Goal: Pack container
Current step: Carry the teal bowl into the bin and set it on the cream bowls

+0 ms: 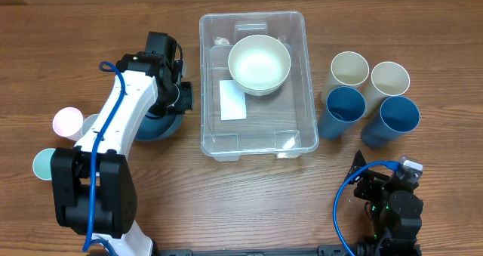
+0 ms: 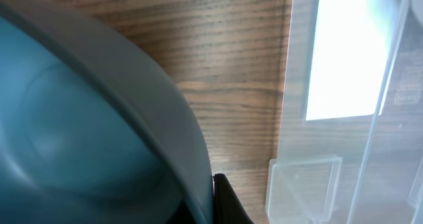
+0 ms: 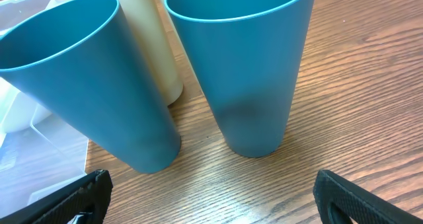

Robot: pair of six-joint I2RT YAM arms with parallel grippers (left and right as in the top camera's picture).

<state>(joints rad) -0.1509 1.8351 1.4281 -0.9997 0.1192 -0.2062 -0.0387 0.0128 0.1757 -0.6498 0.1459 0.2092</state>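
Observation:
My left gripper holds the dark blue bowl and should lift, turn outward over the container's side and lower it into the white bowl (image 1: 259,63), which is empty.
The clear container (image 1: 204,82) stands mid-table with a white bowl (image 1: 259,63) and a white label (image 1: 232,100) inside it. Just left of it, my left gripper (image 1: 179,97) is shut on the rim of a dark blue bowl (image 1: 157,128). In the left wrist view the blue bowl (image 2: 79,131) fills the left side. One black finger (image 2: 230,204) presses its outer wall, and the container's wall (image 2: 350,118) is at the right. My right gripper (image 1: 389,186) is near the front right, open (image 3: 211,207) and empty, facing two blue cups (image 3: 244,72).
Two cream cups (image 1: 349,69) and two blue cups (image 1: 343,109) stand right of the container. A pink cup (image 1: 66,121) and a mint cup (image 1: 44,164) sit at the far left beside the left arm. The container's corner (image 3: 33,154) shows in the right wrist view.

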